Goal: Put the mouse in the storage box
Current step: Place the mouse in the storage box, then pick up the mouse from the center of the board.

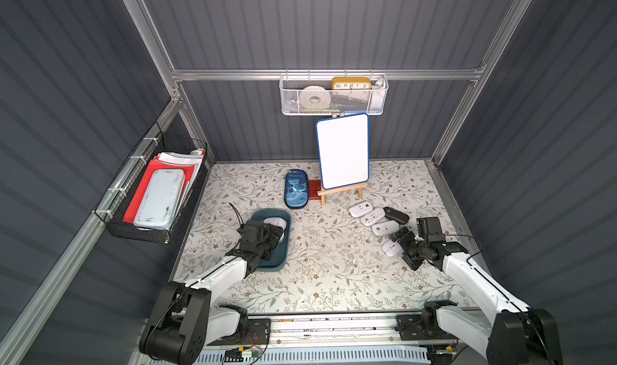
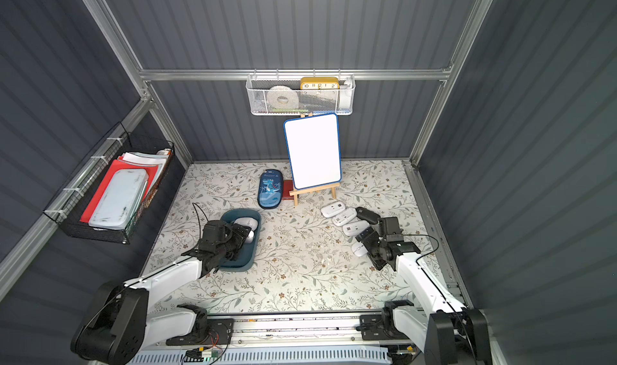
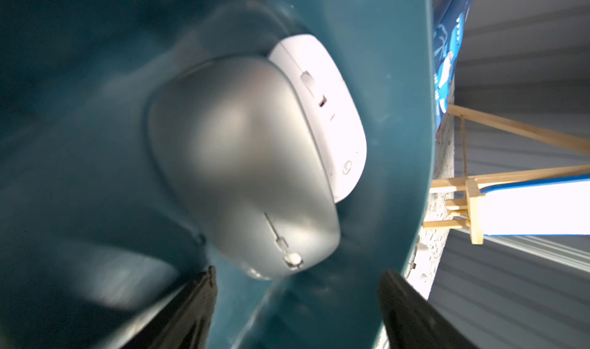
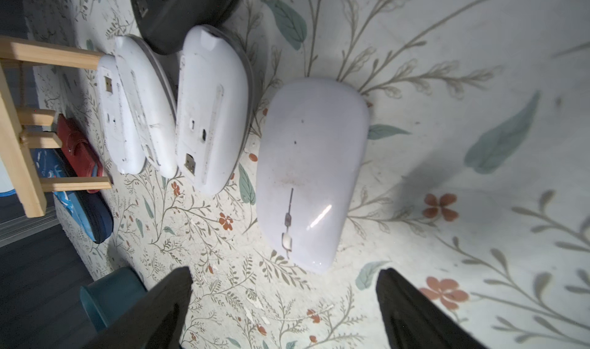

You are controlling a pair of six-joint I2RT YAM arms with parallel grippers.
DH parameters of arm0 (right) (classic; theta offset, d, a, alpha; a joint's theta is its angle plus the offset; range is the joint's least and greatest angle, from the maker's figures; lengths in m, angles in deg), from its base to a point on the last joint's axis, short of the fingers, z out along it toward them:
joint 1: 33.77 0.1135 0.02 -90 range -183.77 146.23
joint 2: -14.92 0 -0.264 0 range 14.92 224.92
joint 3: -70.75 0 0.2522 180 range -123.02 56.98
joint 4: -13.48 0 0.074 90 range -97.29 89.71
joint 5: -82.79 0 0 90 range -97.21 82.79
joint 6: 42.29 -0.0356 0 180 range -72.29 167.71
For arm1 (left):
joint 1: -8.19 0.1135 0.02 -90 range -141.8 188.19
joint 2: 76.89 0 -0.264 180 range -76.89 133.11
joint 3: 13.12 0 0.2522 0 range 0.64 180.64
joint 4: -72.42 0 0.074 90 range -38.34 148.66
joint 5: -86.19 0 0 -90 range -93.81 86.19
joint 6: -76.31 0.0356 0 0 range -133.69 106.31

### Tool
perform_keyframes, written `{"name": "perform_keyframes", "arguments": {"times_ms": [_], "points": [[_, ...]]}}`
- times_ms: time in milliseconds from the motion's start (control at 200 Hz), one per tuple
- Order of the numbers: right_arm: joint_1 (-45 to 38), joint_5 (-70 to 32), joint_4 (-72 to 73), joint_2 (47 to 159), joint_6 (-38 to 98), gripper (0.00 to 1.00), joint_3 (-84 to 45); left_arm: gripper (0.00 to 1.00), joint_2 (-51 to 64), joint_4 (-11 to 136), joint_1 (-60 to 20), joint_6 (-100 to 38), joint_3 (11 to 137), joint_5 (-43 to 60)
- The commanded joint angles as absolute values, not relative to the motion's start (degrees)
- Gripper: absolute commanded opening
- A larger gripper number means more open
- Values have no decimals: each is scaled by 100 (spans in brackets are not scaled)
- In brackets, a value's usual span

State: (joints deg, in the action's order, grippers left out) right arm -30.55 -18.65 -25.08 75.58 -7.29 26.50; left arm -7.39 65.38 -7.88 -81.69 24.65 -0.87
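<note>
My right gripper lowers onto the white mouse's wheel end [image 1: 389, 248] [image 4: 299, 238] next, one finger passing down each long side, since that end points into the gap between my open fingers.
The dark teal storage box [image 1: 278, 260] [image 2: 247, 261] lies left of centre on the floral table. Two mice rest inside it, a grey mouse [image 3: 242, 159] and a white one [image 3: 332, 108] side by side. My left gripper [image 1: 277, 234] [image 3: 297, 277] hovers in the box, open, its fingertips just short of the grey mouse and holding nothing. On the right, a white mouse [image 1: 391, 248] [image 4: 311, 172] lies on the table. My right gripper [image 1: 402, 249] [image 4: 284, 277] stands open just to the right of it, nothing between its fingers.
Three upturned white mice [image 1: 372, 217] and a black mouse [image 1: 396, 215] lie in a row beyond the right gripper. A whiteboard on a wooden easel [image 1: 343, 151], a blue dinosaur pencil case [image 1: 295, 189] and a red item [image 1: 314, 190] stand at the back. Wire baskets [image 1: 334, 96] [image 1: 150, 193] hang on the walls.
</note>
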Motion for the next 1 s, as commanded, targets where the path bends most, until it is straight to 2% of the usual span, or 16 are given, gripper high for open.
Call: {"name": "perform_keyframes", "arguments": {"times_ms": [0, 355, 725, 996], "points": [[-3078, -1594, -3022, 7547, -471, 95, 2423, 90, -1110, 5741, -763, -7827, 2524, -209], [-3074, -771, -3648, 7767, -38, 96, 2058, 93, -2256, 4374, -763, -6905, 3627, -310], [-2991, -1159, -3534, 9501, -85, 93, 1165, 95, -2485, 4098, -763, -6730, 3746, -412], [-2649, -752, -3536, 10336, -208, 94, 833, 96, -2501, 4194, -763, -6730, 3581, -381]]}}
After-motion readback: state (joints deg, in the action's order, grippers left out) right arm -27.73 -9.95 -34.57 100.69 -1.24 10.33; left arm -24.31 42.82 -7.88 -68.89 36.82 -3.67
